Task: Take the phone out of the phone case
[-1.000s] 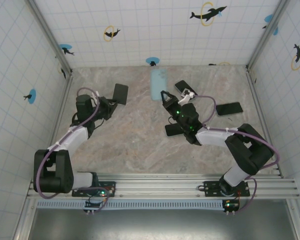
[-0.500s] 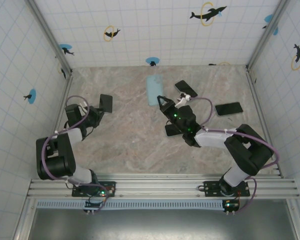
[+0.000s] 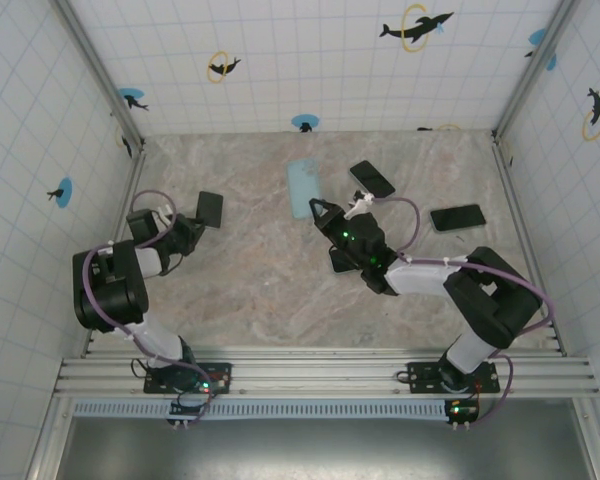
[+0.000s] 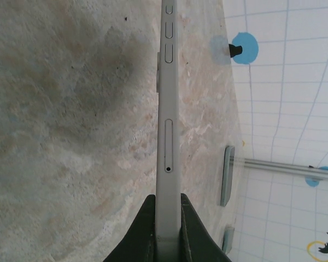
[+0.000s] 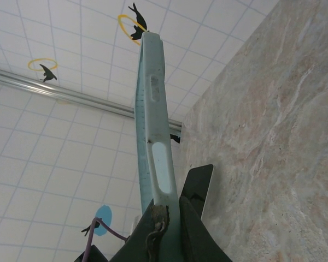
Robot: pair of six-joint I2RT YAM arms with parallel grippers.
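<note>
I will lower my left gripper toward the bare marble below it and release the phone there, because the phone is already clear of the case (image 3: pixel 301 187).
The phone (image 3: pixel 209 209), a dark slab, is clamped in my left gripper (image 3: pixel 191 222) at the left side of the table, close to the left wall. In the left wrist view the phone (image 4: pixel 167 136) runs edge-on away from the black fingers (image 4: pixel 192 229), which are shut on its lower end. The light blue phone case (image 3: pixel 301 187) is held apart from it, in my right gripper (image 3: pixel 320 208) near the table's middle. The right wrist view has the case (image 5: pixel 153 109) standing edge-on, with its lower end pinched between the jaws of the right gripper (image 5: pixel 168 226).
Two black phones lie on the marble table at back right (image 3: pixel 372 178) and at right (image 3: pixel 457 217). A third dark phone (image 3: pixel 340 262) lies under my right arm; the black slab (image 5: pixel 199 185) seen behind the case in the right wrist view is the phone in my left gripper. Tiled walls enclose the table.
My left arm has folded back toward the left wall, carrying the phone left and nearer. My right gripper has shifted the case a little left and toward the front.
</note>
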